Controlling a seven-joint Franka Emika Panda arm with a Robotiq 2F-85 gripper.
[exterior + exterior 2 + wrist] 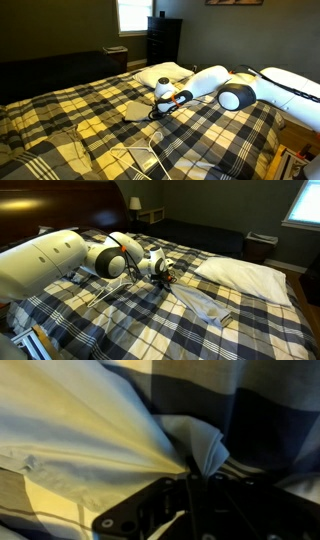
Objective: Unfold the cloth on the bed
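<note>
My gripper will move away from the white pillow, over the plaid cover near the cable, and release the cloth's edge, because the cloth is bunched and narrow.
A pale blue-grey cloth (137,107) lies on the plaid bed (60,110), stretched from the gripper toward the bed's middle. In an exterior view it shows as a long pale strip (205,305) pulled taut from the gripper. My gripper (163,108) is low over the bed and shut on an edge of the cloth. In the wrist view the cloth (90,430) fans out from the pinched jaws (192,472), with folds bunched at the grip point. The gripper also shows in an exterior view (168,277).
A white pillow (163,72) lies near the foot of the bed and shows in both exterior views (245,275). A white clothes hanger (135,155) lies across the cover. A dark dresser (163,38) stands by the window. The white arm (290,90) reaches over the bed.
</note>
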